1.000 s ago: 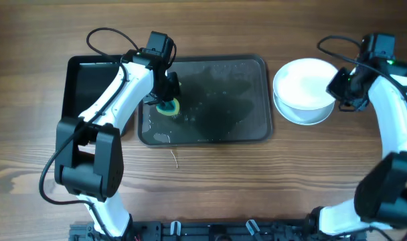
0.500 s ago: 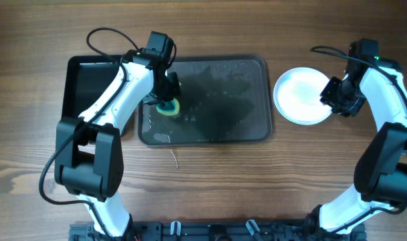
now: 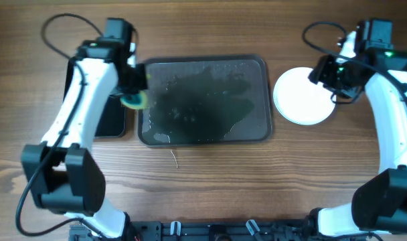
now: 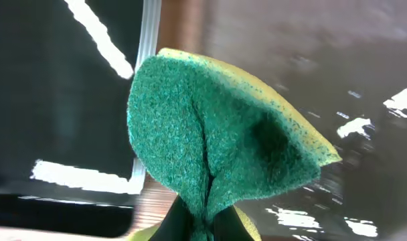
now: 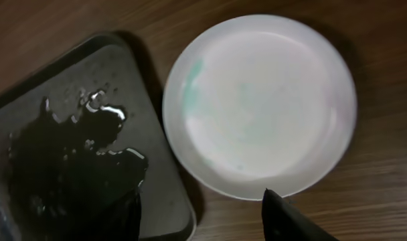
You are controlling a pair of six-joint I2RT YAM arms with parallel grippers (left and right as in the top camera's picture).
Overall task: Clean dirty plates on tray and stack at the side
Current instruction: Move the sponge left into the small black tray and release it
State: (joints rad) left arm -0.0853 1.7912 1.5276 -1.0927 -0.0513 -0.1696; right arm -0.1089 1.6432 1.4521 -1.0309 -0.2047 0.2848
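I should next move my left gripper to the left in the overhead view, lower the sponge (image 4: 217, 134) and then release it, because the black tray (image 4: 59, 100) is below on that side.
A white plate (image 3: 302, 96) lies flat on the wood just right of the dark grey tray (image 3: 203, 100). In the right wrist view the plate (image 5: 257, 100) shows faint teal smears, and the wet tray (image 5: 69, 114) sits to its left. My right gripper (image 3: 327, 79) hovers above the plate's right edge, open (image 5: 203, 217), with nothing between its fingers. My left gripper (image 3: 132, 95) hangs over the tray's left rim, shut on a green and yellow sponge (image 4: 217, 134), which is folded between the jaws.
A smaller, deeper black tray (image 3: 112, 124) stands left of the grey one, mostly hidden under my left arm; its rim (image 4: 146, 87) shows in the left wrist view. A thin pale streak of water (image 3: 175, 158) lies on the wood in front of the grey tray.
My right gripper set the white plate down, opened and drew back up. My left arm swung left with the sponge, from inside the grey tray to its left rim.
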